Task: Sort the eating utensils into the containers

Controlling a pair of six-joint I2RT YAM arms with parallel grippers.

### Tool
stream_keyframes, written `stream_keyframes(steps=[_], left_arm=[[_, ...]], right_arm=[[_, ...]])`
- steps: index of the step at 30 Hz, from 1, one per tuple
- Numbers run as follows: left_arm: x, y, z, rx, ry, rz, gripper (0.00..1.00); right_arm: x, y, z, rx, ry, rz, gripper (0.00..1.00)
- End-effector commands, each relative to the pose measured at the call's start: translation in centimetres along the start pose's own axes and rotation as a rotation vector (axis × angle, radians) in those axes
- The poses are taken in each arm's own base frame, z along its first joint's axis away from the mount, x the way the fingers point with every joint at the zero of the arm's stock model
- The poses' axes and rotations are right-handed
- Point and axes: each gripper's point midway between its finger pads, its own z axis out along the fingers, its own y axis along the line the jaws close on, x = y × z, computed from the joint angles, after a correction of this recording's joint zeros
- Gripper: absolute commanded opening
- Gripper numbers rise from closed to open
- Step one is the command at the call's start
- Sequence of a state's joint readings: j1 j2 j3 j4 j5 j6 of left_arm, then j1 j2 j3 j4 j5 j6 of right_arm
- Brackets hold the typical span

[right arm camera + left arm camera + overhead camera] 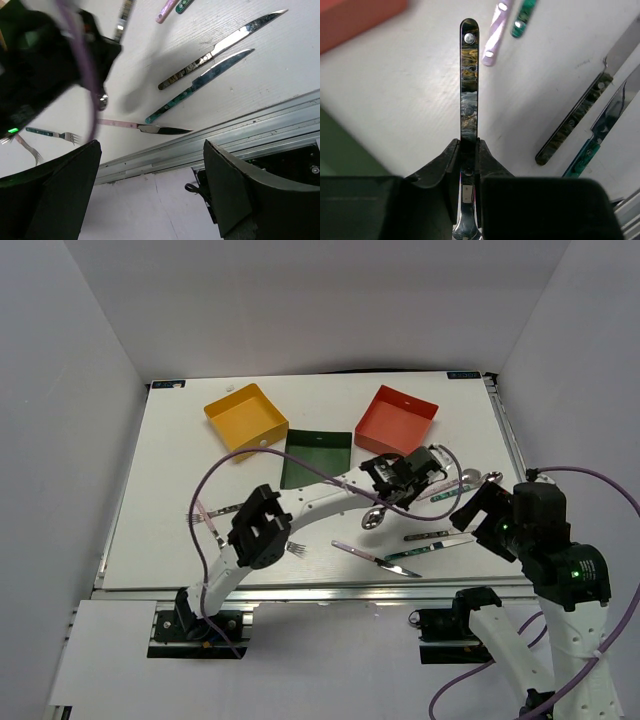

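Note:
I will swing my left gripper to the left in the top view, over the bottom of the empty dark green tray (340,147), and let go of the spoon (469,75).
My left gripper (469,146) (428,464) is shut on a spoon (469,75) with a dark marbled handle. The handle sticks out ahead of the jaws, and the spoon's bowl (375,519) shows below the wrist. The gripper sits just in front of the red-orange tray (397,420). The dark green tray (316,458) and the yellow tray (245,418) stand to its left. My right gripper (150,145) (478,512) is open with nothing in it, above the table's near right edge. Under it lie a dark-handled knife (220,50), a teal-handled knife (200,85) and a pink-handled knife (145,127).
A pink handle (493,35) and a teal handle (522,20) lie just beyond the held spoon's tip. A pink fork (213,512) lies at the left of the table and a teal fork (298,548) sits by the left arm's elbow. A metal rail (210,145) runs along the near edge.

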State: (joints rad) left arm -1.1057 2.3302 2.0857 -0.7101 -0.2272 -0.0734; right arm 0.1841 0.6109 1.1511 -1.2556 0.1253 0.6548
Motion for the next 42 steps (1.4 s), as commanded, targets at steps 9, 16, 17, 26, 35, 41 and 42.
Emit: stream_keyframes(steps=[9,16,17,26,35,41,42], left_arm=[[-6.6,22.2,-13.6,-0.391,-0.322,-0.687,0.00],[-4.2,25.3,-10.6,-0.345,-0.208,-0.406,0.00],[-3.7,25.4,-10.2,-0.342,-0.182,-0.365,0.00],[1.1,26.5,-8.8,-0.274,-0.136,-0.211,0.00],[3.4,25.5,-5.5,-0.213,-0.086,-0.181,0.00],[2.9,24.7,-5.0,-0.164,-0.097,-0.189,0.06],[2.8,24.6,-5.0,-0.155,-0.100,-0.190,0.09]], right_arm=[[-1.0,2.2,2.2,-0.070,0.001,0.010,0.87],[-1.3,2.9,2.9,-0.095,0.008,-0.004,0.87],[-1.3,2.9,3.0,-0.094,0.009,-0.006,0.87],[-0.7,2.2,2.9,-0.068,0.025,-0.029,0.87],[-1.0,2.2,3.1,-0.055,0.034,-0.039,0.87],[-1.3,2.4,3.4,-0.054,0.028,-0.034,0.87],[-1.3,2.4,3.5,-0.053,0.029,-0.036,0.87]])
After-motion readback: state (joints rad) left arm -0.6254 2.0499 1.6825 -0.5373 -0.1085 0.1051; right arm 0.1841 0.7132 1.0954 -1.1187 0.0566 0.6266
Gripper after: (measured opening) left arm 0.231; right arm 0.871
